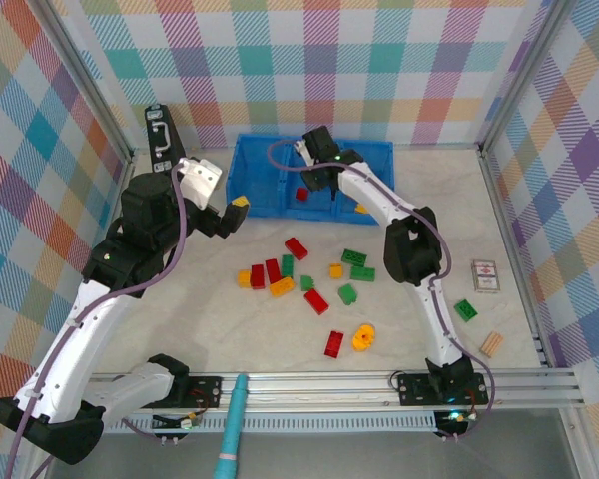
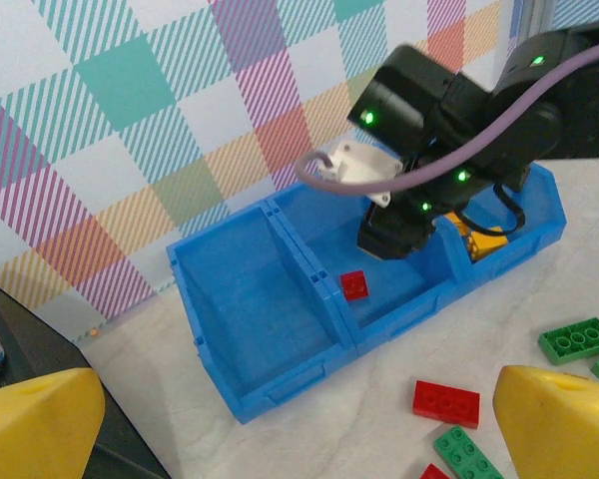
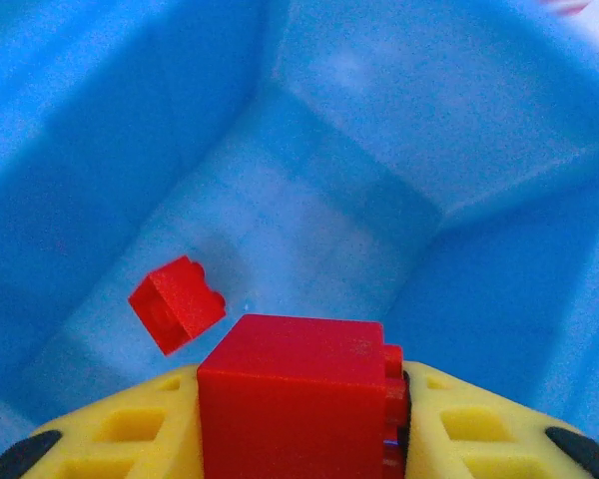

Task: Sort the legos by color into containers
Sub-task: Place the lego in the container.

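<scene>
My right gripper should next lower the red brick beside the small red brick that is already in the middle section of the blue tray. Then it should release the brick.
The blue tray [image 1: 255, 180] stands at the back of the table. My right gripper [image 1: 324, 185] hangs over its middle compartment, shut on a red brick [image 3: 295, 394] that sits between the yellow fingers [image 3: 479, 429]. On that compartment's floor [image 3: 379, 120] lies a small red brick [image 3: 177, 302], which the left wrist view also shows [image 2: 354, 284]. A yellow-orange piece [image 2: 474, 239] rests in the right compartment, and the left compartment [image 2: 250, 299] holds nothing. My left gripper [image 1: 230, 210] is raised left of the tray, open and holding nothing [image 2: 299, 439]. Loose legos lie mid-table: red [image 1: 296, 247], green [image 1: 354, 257], yellow-orange [image 1: 282, 287] and a gear [image 1: 361, 338].
A black case [image 1: 160, 135] leans at the back left. A white card [image 1: 485, 276], a green brick [image 1: 465, 309] and a tan wooden block [image 1: 491, 344] lie at the right. A teal tool [image 1: 232, 429] crosses the front rail. Plaid walls enclose the table.
</scene>
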Robot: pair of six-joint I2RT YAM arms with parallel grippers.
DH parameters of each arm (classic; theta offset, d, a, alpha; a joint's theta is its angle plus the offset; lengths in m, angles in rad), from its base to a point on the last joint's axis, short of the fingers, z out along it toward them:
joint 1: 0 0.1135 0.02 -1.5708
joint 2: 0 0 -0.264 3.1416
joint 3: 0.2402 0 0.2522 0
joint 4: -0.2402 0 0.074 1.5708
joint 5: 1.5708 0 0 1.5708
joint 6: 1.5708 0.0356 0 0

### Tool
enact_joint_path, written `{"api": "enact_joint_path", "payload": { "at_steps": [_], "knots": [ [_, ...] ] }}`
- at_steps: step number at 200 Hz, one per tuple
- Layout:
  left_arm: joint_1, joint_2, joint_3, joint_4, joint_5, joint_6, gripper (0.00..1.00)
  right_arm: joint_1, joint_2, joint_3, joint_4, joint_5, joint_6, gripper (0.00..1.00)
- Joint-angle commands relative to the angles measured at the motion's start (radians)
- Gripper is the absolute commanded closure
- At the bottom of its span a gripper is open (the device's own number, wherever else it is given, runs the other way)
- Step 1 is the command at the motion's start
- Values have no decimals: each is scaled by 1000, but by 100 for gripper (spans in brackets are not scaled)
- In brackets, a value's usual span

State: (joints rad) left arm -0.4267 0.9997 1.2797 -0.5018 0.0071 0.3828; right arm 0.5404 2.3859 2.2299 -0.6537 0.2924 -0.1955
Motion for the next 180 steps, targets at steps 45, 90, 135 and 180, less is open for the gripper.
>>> {"api": "enact_joint_path", "payload": {
  "at_steps": [45,90,135,180],
  "knots": [
    [9,25,14,11,21,-1,0,26,33,18,-14,29,-80,64],
    [9,16,19,6,0,7,0,38,45,-8,-17,30,-90,63],
    [9,20,22,4,14,2,0,43,47,-26,-24,12,-73,58],
    [9,7,18,8,14,1,0,46,16,-66,-20,3,-62,49]
  ]
}}
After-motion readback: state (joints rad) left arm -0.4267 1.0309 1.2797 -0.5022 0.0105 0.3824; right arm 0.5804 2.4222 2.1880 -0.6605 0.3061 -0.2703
